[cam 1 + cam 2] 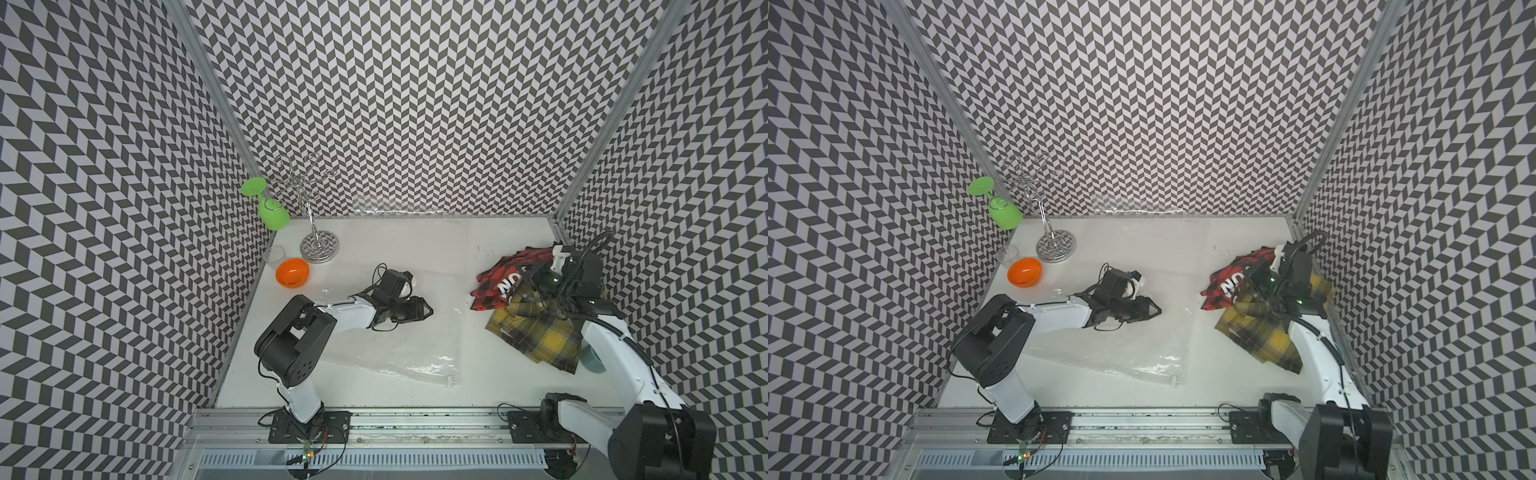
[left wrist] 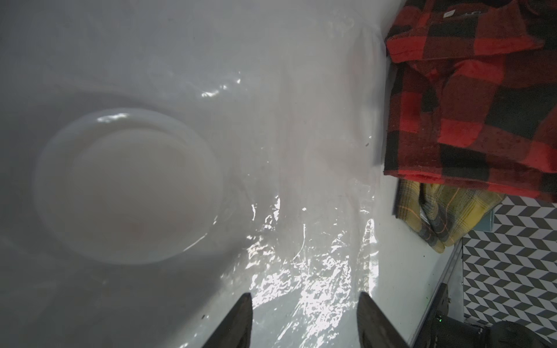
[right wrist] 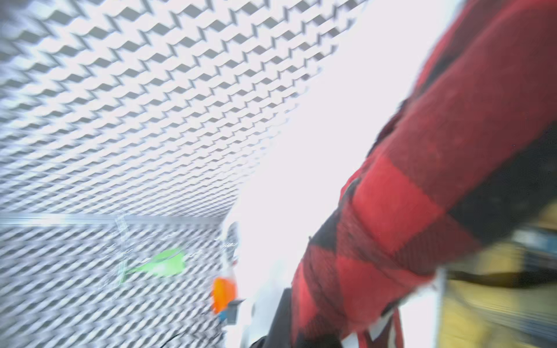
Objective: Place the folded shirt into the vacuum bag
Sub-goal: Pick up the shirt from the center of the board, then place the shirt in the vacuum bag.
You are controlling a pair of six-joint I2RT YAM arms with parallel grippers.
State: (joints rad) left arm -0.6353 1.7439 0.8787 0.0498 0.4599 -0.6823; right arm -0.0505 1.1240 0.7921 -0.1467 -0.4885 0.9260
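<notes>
My right gripper carries the folded shirt toward the valve cap next and releases it over the bag's side edge [image 1: 451,306], since the shirt still hangs in the air to the right of the bag.
The vacuum bag [image 1: 399,353] [image 1: 1125,349] lies flat and crinkly across the middle of the table, its round white valve cap [image 2: 126,186] close to my left gripper. My left gripper [image 1: 428,309] [image 2: 305,298] rests low over the bag film, open, with nothing between its fingers. The folded shirt [image 1: 496,276] [image 1: 1225,280] [image 2: 482,105] is red-and-black plaid with white letters. It hangs in the air at the right, partly over a yellow plaid shirt [image 1: 536,338] [image 2: 437,214]. My right gripper [image 1: 538,286] [image 3: 301,325] is shut on the folded shirt [image 3: 437,165], whose cloth hides the jaws.
At the back left stand an orange bowl [image 1: 292,272], a clear glass [image 1: 274,254] and a wire rack [image 1: 318,245] with a green goblet [image 1: 272,210] hanging from it. A grey-green roll [image 1: 590,359] sits under my right arm. Patterned walls enclose three sides.
</notes>
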